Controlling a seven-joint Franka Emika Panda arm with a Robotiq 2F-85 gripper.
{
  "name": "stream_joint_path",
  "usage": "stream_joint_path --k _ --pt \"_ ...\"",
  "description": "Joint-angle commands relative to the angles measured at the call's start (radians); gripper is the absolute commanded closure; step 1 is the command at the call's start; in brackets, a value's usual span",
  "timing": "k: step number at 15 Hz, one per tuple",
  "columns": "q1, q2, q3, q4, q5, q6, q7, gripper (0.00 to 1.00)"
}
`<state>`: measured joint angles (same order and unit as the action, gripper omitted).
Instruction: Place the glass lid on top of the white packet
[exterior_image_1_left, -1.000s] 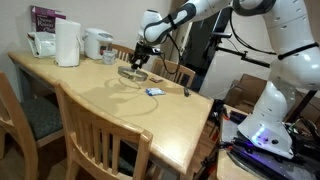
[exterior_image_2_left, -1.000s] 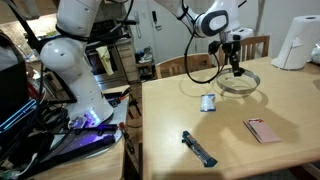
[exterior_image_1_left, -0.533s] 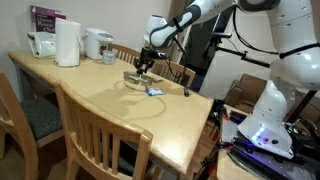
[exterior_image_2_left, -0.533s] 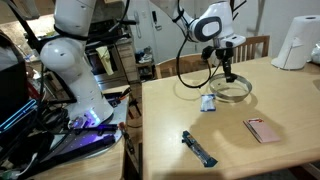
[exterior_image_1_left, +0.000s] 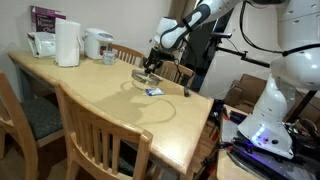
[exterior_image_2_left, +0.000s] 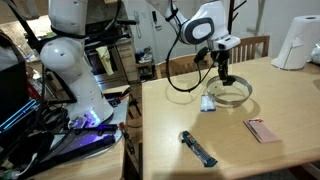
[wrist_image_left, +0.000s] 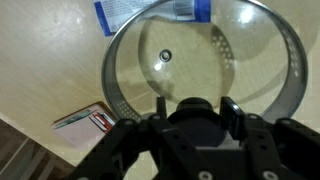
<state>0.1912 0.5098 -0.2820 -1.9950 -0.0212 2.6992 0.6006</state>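
My gripper moves back over the middle of the white packet next and lowers to release the knob, because the lid covers only the packet's edge.
My gripper (wrist_image_left: 195, 110) is shut on the dark centre knob of the glass lid (wrist_image_left: 205, 50) and carries it a little above the table. In the wrist view the metal rim overlaps the white packet (wrist_image_left: 120, 14), whose blue markings show partly through the glass. In both exterior views the lid (exterior_image_1_left: 147, 76) (exterior_image_2_left: 230, 93) hangs under the gripper (exterior_image_1_left: 152, 67) (exterior_image_2_left: 224, 78). The white packet (exterior_image_1_left: 154, 92) (exterior_image_2_left: 207, 103) lies just beside and partly under its edge.
A dark object (exterior_image_2_left: 197, 148) (exterior_image_1_left: 186, 93) lies near the table edge, and a small pink card wallet (exterior_image_2_left: 262, 130) (wrist_image_left: 85, 120) lies close to the lid. A paper towel roll (exterior_image_1_left: 67, 43), kettle (exterior_image_1_left: 97, 43) and cup (exterior_image_1_left: 108, 58) stand at the far end. Wooden chairs (exterior_image_1_left: 95, 130) surround the table.
The gripper has carried the lid across the table towards the white packet, and its rim now reaches over the packet.
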Motion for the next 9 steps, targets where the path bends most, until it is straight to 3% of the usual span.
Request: stream_joint_path --k 1,9 --pt "0.001 -0.076 -0.001 -0.094 -0.023 0.032 0.027 0.69" --pt "0.023 -0.108 -0.013 -0.175 -0.043 0.042 0.078 0.69"
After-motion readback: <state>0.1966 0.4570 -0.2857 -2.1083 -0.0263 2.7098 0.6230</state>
